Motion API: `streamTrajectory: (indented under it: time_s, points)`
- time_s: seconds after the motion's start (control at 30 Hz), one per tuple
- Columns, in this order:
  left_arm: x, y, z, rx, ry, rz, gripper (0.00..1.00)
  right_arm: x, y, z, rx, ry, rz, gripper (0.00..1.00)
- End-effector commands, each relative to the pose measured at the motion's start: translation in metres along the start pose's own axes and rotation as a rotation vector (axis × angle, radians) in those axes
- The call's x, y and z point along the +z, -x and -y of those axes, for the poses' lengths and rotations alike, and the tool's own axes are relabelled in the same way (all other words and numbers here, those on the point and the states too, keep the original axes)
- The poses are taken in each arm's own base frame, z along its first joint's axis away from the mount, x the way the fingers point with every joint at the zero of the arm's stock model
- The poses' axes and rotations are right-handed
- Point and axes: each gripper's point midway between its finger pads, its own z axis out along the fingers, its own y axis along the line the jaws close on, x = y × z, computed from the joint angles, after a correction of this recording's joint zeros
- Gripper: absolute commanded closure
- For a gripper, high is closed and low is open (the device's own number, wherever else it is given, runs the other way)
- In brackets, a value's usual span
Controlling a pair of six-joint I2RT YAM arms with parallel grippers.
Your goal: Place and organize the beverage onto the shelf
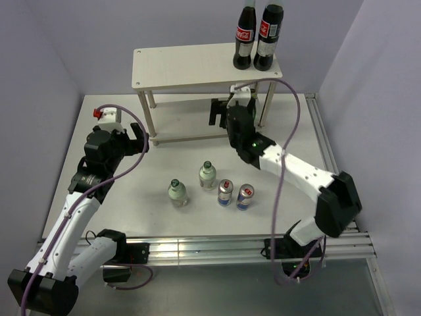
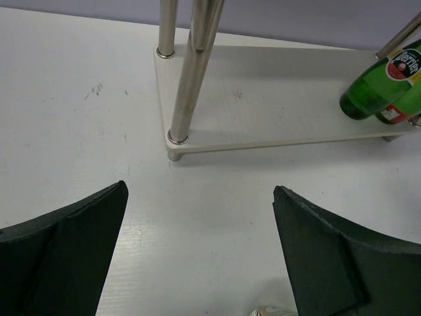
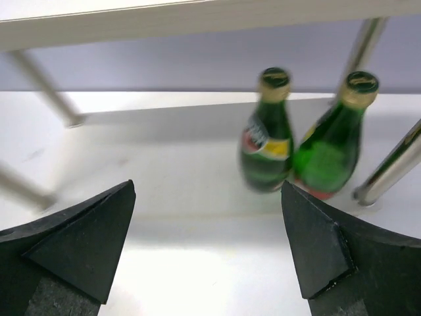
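Observation:
The near green-capped bottle stands unshelved, below my left gripper and to its right in the top view. I need to move that gripper back, across and down around it next.
The shelf (image 1: pixel 184 66) stands at the back of the table. Two dark green glass bottles (image 3: pixel 266 141) (image 3: pixel 330 146) stand side by side on the right end of its lower board (image 3: pixel 158 171). They also show in the left wrist view (image 2: pixel 375 89). In the top view my right gripper mostly hides them. My right gripper (image 1: pixel 225 110) (image 3: pixel 207 227) is open and empty, just in front of these bottles under the upper board. Two clear green-capped bottles (image 1: pixel 176 192) (image 1: pixel 207 175) and two blue-and-silver cans (image 1: pixel 225 192) (image 1: pixel 245 196) stand on the table. My left gripper (image 1: pixel 137 137) (image 2: pixel 200 224) is open and empty near the shelf's left front leg (image 2: pixel 187 85).
Two tall cola bottles (image 1: pixel 245 36) (image 1: pixel 268 36) stand on the right end of the upper board. Purple walls close in the back and both sides. A metal rail (image 1: pixel 217 247) runs along the near table edge. A cable loops from the right arm past the shelf's right legs.

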Motion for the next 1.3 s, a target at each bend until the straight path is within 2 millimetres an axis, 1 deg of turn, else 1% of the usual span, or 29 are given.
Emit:
streamTrajectory:
  time_s: [0.0, 0.03, 0.07, 0.1, 0.13, 0.17, 0.2, 0.23, 0.27, 0.3, 0.33, 0.37, 0.4, 0.43, 0.47, 0.5, 0.53, 0.57, 0.63, 0.67, 0.73, 0.77, 0.87, 1.0, 1.07, 1.13, 1.17, 1.2, 1.27]
  points:
    - [-0.010, 0.026, -0.001, -0.017, 0.044, 0.128, 0.01, -0.057, 0.028, -0.018, 0.079, 0.065, 0.082, 0.02]
    - [-0.010, 0.024, 0.000, -0.014, 0.044, 0.139, 0.01, -0.075, 0.023, -0.015, 0.075, 0.072, 0.070, 0.02]
    - [-0.013, 0.023, 0.008, -0.010, 0.024, 0.139, 0.01, -0.088, 0.019, -0.022, 0.100, 0.104, 0.055, 0.02]
    - [-0.015, 0.024, 0.008, -0.033, 0.042, 0.143, 0.01, -0.105, 0.012, -0.036, 0.101, 0.161, 0.033, 0.02]
    - [-0.020, 0.023, 0.011, -0.046, 0.051, 0.121, 0.01, -0.120, 0.002, -0.034, 0.099, 0.189, 0.005, 0.02]
    - [-0.024, 0.017, 0.026, -0.055, 0.019, 0.093, 0.01, -0.131, -0.005, -0.039, 0.112, 0.222, -0.015, 0.02]
    - [-0.028, 0.015, 0.030, -0.109, 0.033, 0.083, 0.01, -0.139, -0.012, -0.040, 0.113, 0.234, -0.027, 0.02]
    - [-0.033, 0.006, 0.034, -0.122, 0.029, 0.051, 0.01, -0.155, -0.025, -0.042, 0.126, 0.262, -0.058, 0.02]
    - [-0.041, -0.003, 0.049, -0.136, -0.009, 0.035, 0.01, -0.162, -0.028, -0.043, 0.137, 0.282, -0.065, 0.02]
    - [-0.045, -0.009, 0.054, -0.191, -0.014, 0.028, 0.01, -0.167, -0.037, -0.041, 0.130, 0.288, -0.085, 0.02]
    - [-0.050, -0.031, 0.063, -0.183, -0.021, -0.002, 0.01, -0.176, -0.046, -0.039, 0.136, 0.299, -0.109, 0.01]
    - [-0.056, -0.038, 0.068, -0.202, -0.037, -0.005, 0.01, -0.181, -0.052, -0.039, 0.131, 0.316, -0.124, 0.01]
    - [-0.060, -0.048, 0.074, -0.237, -0.043, -0.017, 0.01, -0.184, -0.055, -0.038, 0.129, 0.326, -0.132, 0.01]
    - [-0.061, -0.062, 0.071, -0.232, -0.004, -0.017, 0.01, -0.188, -0.061, -0.036, 0.118, 0.330, -0.151, 0.01]
    - [-0.070, -0.080, 0.086, -0.203, -0.043, -0.065, 0.01, -0.190, -0.064, -0.034, 0.109, 0.326, -0.159, 0.01]
    - [-0.075, -0.087, 0.091, -0.237, -0.039, -0.075, 0.01, -0.191, -0.066, -0.033, 0.100, 0.323, -0.166, 0.01]
    - [-0.077, -0.091, 0.090, -0.234, -0.010, -0.062, 0.01, -0.193, -0.070, -0.030, 0.087, 0.319, -0.178, 0.01]
    - [-0.088, -0.106, 0.103, -0.229, -0.033, -0.100, 0.01, -0.195, -0.073, -0.026, 0.076, 0.311, -0.184, 0.01]
    - [-0.099, -0.117, 0.113, -0.207, -0.044, -0.116, 0.01, -0.197, -0.074, -0.023, 0.081, 0.312, -0.181, 0.01]
    - [-0.105, -0.129, 0.123, -0.158, -0.054, -0.126, 0.01, -0.198, -0.074, -0.022, 0.079, 0.313, -0.179, 0.01]
    - [-0.110, -0.144, 0.127, -0.142, -0.038, -0.159, 0.01, -0.199, -0.075, -0.019, 0.083, 0.314, -0.176, 0.01]
    - [-0.109, -0.158, 0.131, -0.097, -0.026, -0.174, 0.01, -0.199, -0.076, -0.018, 0.083, 0.312, -0.177, 0.01]
    - [-0.106, -0.178, 0.130, -0.095, 0.032, -0.187, 0.01, -0.201, -0.077, -0.014, 0.083, 0.307, -0.174, 0.01]
    - [-0.103, -0.192, 0.126, -0.088, 0.057, -0.192, 0.01, -0.204, -0.078, -0.009, 0.088, 0.312, -0.177, 0.01]
    - [-0.102, -0.196, 0.127, -0.095, 0.045, -0.189, 0.01, -0.206, -0.080, -0.007, 0.091, 0.315, -0.178, 0.01]
    - [-0.100, -0.206, 0.125, -0.076, 0.030, -0.198, 0.01, -0.208, -0.080, -0.003, 0.098, 0.313, -0.175, 0.01]
    - [-0.098, -0.207, 0.132, -0.088, 0.008, -0.193, 0.01, -0.209, -0.080, -0.001, 0.100, 0.313, -0.171, 0.01]
    - [-0.095, -0.214, 0.127, -0.078, 0.013, -0.198, 0.01, -0.210, -0.080, 0.001, 0.102, 0.313, -0.168, 0.01]
    - [-0.087, -0.218, 0.131, -0.088, 0.007, -0.198, 0.01, -0.211, -0.080, 0.003, 0.108, 0.310, -0.166, 0.01]
